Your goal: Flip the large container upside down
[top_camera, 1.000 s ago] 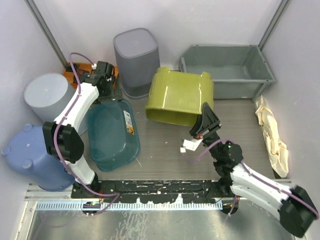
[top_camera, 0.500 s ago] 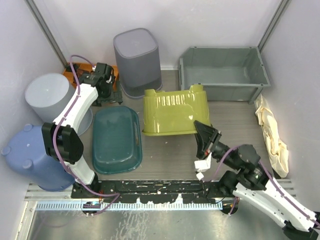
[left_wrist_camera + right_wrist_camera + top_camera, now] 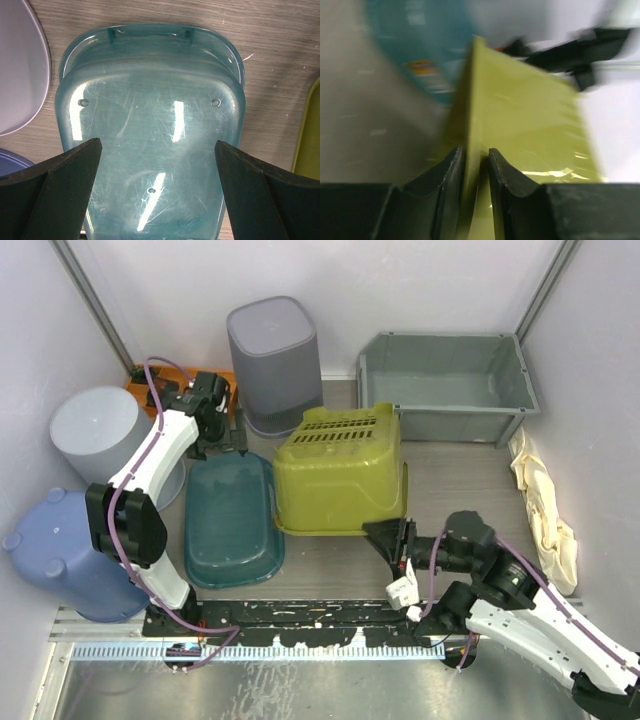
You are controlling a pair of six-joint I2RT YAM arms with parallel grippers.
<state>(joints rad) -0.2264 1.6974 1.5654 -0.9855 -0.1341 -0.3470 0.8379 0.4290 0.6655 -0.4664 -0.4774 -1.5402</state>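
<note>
The upturned container still tilts toward the back, so my right gripper should lower its near rim onto the bare tabletop below and release it there.
The large yellow-green container lies in the middle of the table with its slotted base facing up and tilted toward the back. My right gripper is shut on its near rim; in the right wrist view the fingers pinch the thin yellow wall, and that view is blurred. My left gripper is open and empty above the far end of a teal tub. The left wrist view shows the tub's scratched underside between my spread fingers.
A dark grey bin stands bottom-up at the back. A grey crate sits at the back right. A pale grey bucket and a blue bucket stand at the left. A cloth lies at the right wall.
The yellow container has rolled over from lying on its side to base-up as my right gripper pulled its rim toward the near edge. The teal tub has settled flat beside it.
</note>
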